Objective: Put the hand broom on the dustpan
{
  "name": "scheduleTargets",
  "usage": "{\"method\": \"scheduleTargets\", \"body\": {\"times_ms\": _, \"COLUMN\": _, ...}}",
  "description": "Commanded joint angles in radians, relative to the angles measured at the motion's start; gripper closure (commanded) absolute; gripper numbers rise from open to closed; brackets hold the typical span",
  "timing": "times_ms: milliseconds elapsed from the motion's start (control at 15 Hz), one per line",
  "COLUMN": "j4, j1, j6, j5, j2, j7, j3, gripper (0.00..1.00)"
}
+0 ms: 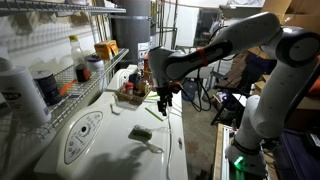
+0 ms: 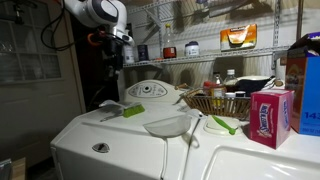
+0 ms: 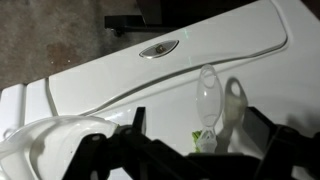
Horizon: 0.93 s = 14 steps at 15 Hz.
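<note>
I should next move my gripper down onto the hand broom's narrow neck (image 1: 148, 141) (image 3: 207, 128), next to the bright green bit.
The hand broom (image 2: 112, 109) is a small pale piece lying on the white washer top (image 2: 120, 135), with a bright green bit (image 2: 133, 111) touching one end. It also shows in the wrist view (image 3: 205, 92) and in an exterior view (image 1: 140, 133). The dustpan (image 1: 150, 112), a clear piece, lies further along the top beside the basket, also seen in an exterior view (image 2: 222, 124). My gripper (image 2: 112, 45) hangs high above the broom, open and empty. In the wrist view the fingers (image 3: 195, 118) are spread wide either side of the broom.
A wicker basket (image 2: 215, 103) of bottles stands on the washer next to the dustpan. The clear scoop-shaped dustpan (image 2: 170, 125) lies mid-top. A pink box (image 2: 270, 113) stands beyond the basket. A wire shelf (image 1: 70, 85) with jars runs along the wall.
</note>
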Motion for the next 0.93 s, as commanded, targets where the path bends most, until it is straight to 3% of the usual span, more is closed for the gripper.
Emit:
{"method": "scheduleTargets", "body": {"times_ms": 0, "j4": 0.002, "j1": 0.009, "j6": 0.001, "j5": -0.005, "j2": 0.005, "j7": 0.000, "j3": -0.006, "gripper": 0.00}}
{"method": "scheduleTargets", "body": {"times_ms": 200, "j4": 0.004, "j1": 0.011, "j6": 0.021, "j5": 0.007, "j2": 0.027, "j7": 0.041, "j3": -0.003, "gripper": 0.00}}
{"method": "scheduleTargets", "body": {"times_ms": 867, "j4": -0.104, "j1": 0.052, "j6": 0.373, "j5": -0.038, "j2": 0.169, "j7": 0.223, "j3": 0.000, "gripper": 0.00}}
